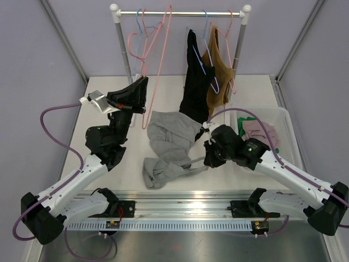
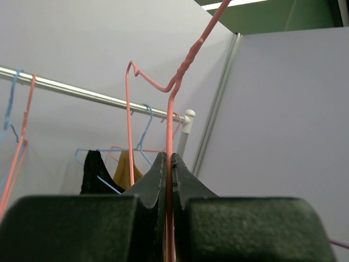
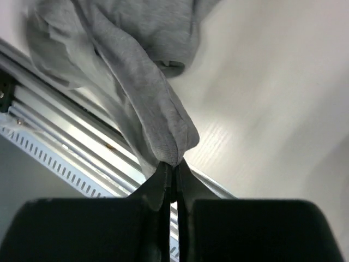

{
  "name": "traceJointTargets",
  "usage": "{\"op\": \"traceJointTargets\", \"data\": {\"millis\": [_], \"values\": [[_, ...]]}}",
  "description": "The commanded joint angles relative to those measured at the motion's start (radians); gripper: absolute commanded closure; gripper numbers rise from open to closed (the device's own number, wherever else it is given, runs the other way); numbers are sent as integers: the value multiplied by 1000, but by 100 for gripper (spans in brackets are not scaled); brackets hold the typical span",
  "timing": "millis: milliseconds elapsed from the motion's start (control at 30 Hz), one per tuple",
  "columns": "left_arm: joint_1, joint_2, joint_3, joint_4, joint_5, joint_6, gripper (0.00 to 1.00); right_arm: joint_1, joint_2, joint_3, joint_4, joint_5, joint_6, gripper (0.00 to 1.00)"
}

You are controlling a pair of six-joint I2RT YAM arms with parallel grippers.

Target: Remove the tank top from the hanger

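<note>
Next, my right gripper lifts and moves outward over the crumpled tank top (image 1: 169, 136) (image 3: 125, 65) to release it, because the hanger's wire already looks bare.
The grey tank top (image 1: 166, 142) lies crumpled on the table's middle. My right gripper (image 1: 207, 159) is shut on one end of it, low over the table; the right wrist view shows the grey cloth (image 3: 147, 93) pinched at the fingertips of that gripper (image 3: 173, 166). My left gripper (image 1: 143, 83) is shut on the wire of a long pink hanger (image 1: 158, 60), which it holds up in the air, clear of the rack's rod and the tank top. In the left wrist view the pink wire (image 2: 170, 120) passes between the closed jaws of that gripper (image 2: 169, 158). The hanger's wire looks bare.
A rack rod (image 1: 180, 13) at the back carries empty pink and blue hangers (image 1: 139, 38), a black garment (image 1: 195, 82) and a brown one (image 1: 218, 71). A white bin (image 1: 283, 117) with pink and green clothes stands at the right. A metal rail (image 1: 180, 199) runs along the near edge.
</note>
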Motion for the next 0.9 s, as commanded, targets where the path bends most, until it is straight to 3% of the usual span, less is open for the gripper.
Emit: {"op": "traceJointTargets", "data": {"millis": [0,133,267,500,533,600,633,700,867], "values": [[-2,-17,141,-28,-116,64,100,4,-119,26,-18,216,45,100],[-3,-28,269,-381,-120,3,100,5,-170,67,41,143,44,100],[-3,-4,371,-758,-131,-66,100,4,-112,78,193,-47,48,99],[-3,74,477,-1041,-148,-138,100,8,162,196,340,132,56,97],[-3,93,512,-1061,-148,-137,100,7,207,222,342,127,55,89],[-3,137,560,-1121,-156,-138,100,8,322,300,333,46,39,55],[-3,177,612,-1141,-163,-138,100,8,342,331,298,61,44,1],[-3,225,663,-1182,-166,-131,100,8,310,310,294,183,79,0],[13,381,865,-1218,-193,-112,100,8,131,184,359,155,94,1]]}}
